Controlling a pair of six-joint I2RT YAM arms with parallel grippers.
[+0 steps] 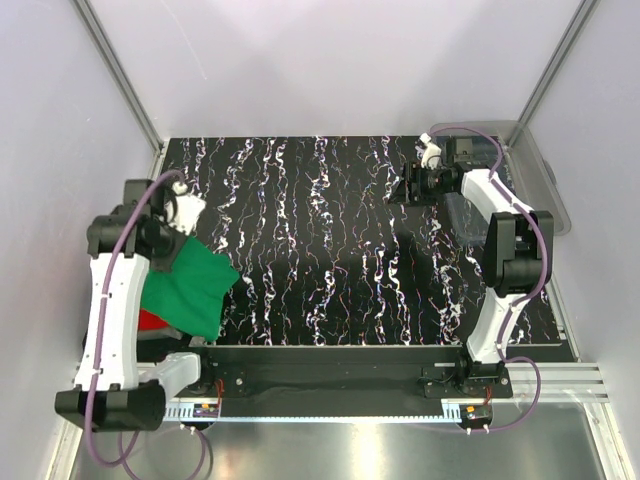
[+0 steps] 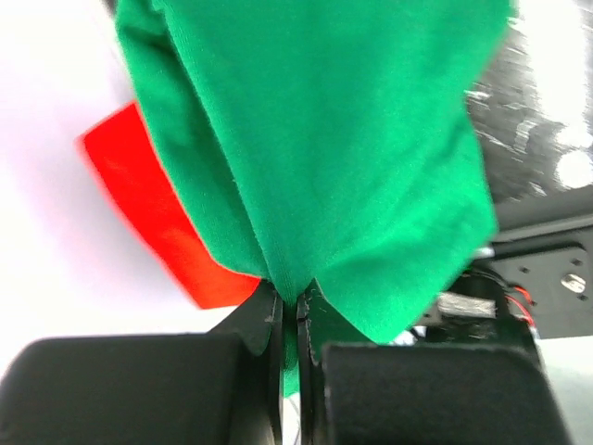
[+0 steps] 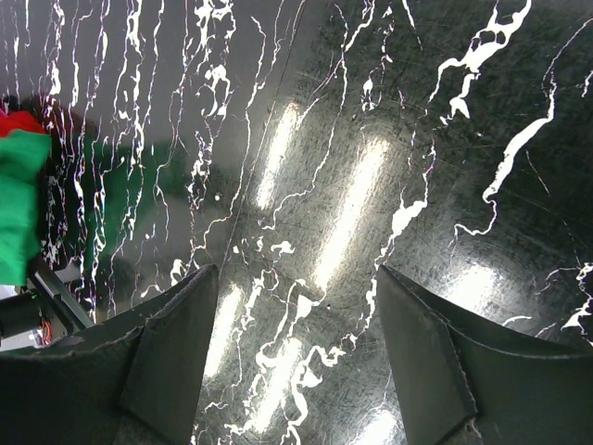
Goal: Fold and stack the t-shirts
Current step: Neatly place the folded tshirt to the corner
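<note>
I should next lower my left gripper leftward in the top view onto the red t-shirt (image 1: 152,321) (image 2: 167,211) and release the green t-shirt's pinched fold, since that t-shirt still hangs crooked.
The bright green t-shirt (image 1: 190,285) hangs folded from my left gripper (image 1: 178,225) at the table's left edge. In the left wrist view the jaws (image 2: 289,311) are shut on a pinch of the green t-shirt (image 2: 324,139). A red t-shirt (image 1: 152,321) lies under it at the left edge and also shows in the left wrist view (image 2: 157,218). The green (image 3: 20,204) and red (image 3: 17,122) cloth also show at the left edge of the right wrist view. A bit of the grey t-shirt shows under the red and green ones. My right gripper (image 1: 408,185) is open and empty over the far right of the table (image 3: 292,278).
A clear plastic bin (image 1: 530,170) stands at the far right behind the right arm. The black marbled table top (image 1: 330,240) spreads between the arms. White walls close in the left, back and right sides.
</note>
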